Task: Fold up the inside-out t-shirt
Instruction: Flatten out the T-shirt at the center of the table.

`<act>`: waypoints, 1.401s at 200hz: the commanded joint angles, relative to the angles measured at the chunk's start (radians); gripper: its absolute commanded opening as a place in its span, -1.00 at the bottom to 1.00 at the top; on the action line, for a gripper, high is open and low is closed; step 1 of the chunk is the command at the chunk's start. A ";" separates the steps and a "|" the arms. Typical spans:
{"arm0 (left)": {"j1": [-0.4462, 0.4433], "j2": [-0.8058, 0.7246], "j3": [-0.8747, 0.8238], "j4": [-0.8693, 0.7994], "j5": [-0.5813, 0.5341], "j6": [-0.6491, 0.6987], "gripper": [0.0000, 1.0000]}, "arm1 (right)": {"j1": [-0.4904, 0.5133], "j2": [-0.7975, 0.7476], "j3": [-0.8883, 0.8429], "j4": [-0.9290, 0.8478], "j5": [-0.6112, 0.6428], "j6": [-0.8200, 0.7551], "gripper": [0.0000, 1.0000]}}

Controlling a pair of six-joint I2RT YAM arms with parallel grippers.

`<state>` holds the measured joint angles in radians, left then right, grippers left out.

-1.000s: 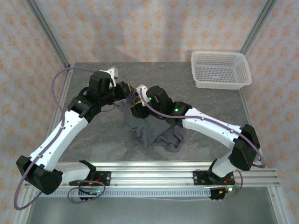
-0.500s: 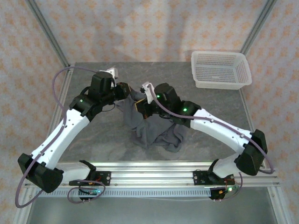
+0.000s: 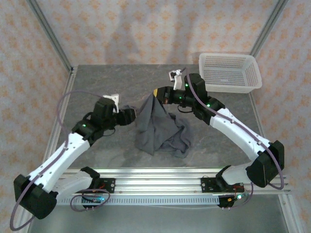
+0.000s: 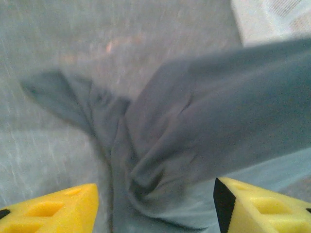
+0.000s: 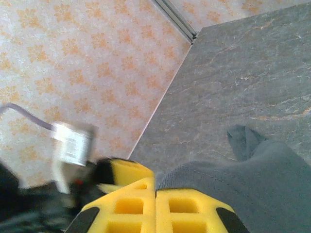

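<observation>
The robot's right gripper should next move toward the basket to spread the bunched t-shirt. It should then go back and down to let go at the near folds, which lie below it.
The dark slate-grey inside-out t-shirt (image 3: pixel 158 128) lies bunched mid-table, with one part drawn up into a peak. My right gripper (image 3: pixel 157 92) is shut on that peak and holds it above the table; in the right wrist view the yellow fingers (image 5: pixel 189 208) press together with the t-shirt (image 5: pixel 252 179) spilling out to the right. My left gripper (image 3: pixel 130 116) hangs at the shirt's left edge, open. In the left wrist view its yellow fingertips (image 4: pixel 53 208) stand far apart, and folds of the t-shirt (image 4: pixel 194 131) lie beyond them, not gripped.
A white mesh basket (image 3: pixel 229 73) sits at the back right corner of the grey table (image 3: pixel 97 82), and its corner (image 4: pixel 274 17) shows in the left wrist view. Metal frame posts and patterned walls close in the back and sides. A rail runs along the near edge.
My right gripper shut on the shirt and rose toward the back right, pulling the cloth up. My left gripper opened, let the cloth go and moved down.
</observation>
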<state>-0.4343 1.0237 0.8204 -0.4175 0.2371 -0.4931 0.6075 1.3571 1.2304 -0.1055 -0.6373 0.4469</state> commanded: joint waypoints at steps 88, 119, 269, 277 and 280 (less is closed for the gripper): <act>-0.063 0.320 -0.069 0.285 0.038 -0.143 0.61 | -0.193 -0.442 -0.214 -0.026 0.277 -0.015 -1.00; -0.063 0.413 -0.030 0.291 -0.010 -0.176 0.58 | -0.193 -0.583 -0.285 -0.033 0.430 -0.034 -1.00; 0.236 0.412 0.448 -0.001 -0.147 -0.081 -1.00 | -0.185 -0.578 -0.344 0.001 -0.052 -0.025 -1.00; 0.249 0.422 0.471 -0.027 -0.177 -0.075 -1.00 | -0.173 -0.561 -0.389 0.031 -0.090 0.012 -1.00; 0.252 0.426 0.475 -0.033 -0.188 -0.073 -1.00 | -0.168 -0.555 -0.407 0.040 -0.100 0.024 -1.00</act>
<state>-0.2142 1.4685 1.2140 -0.2882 0.1986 -0.6430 0.4160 0.7635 0.9165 -0.1665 -0.5224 0.3977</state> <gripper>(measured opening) 0.039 0.040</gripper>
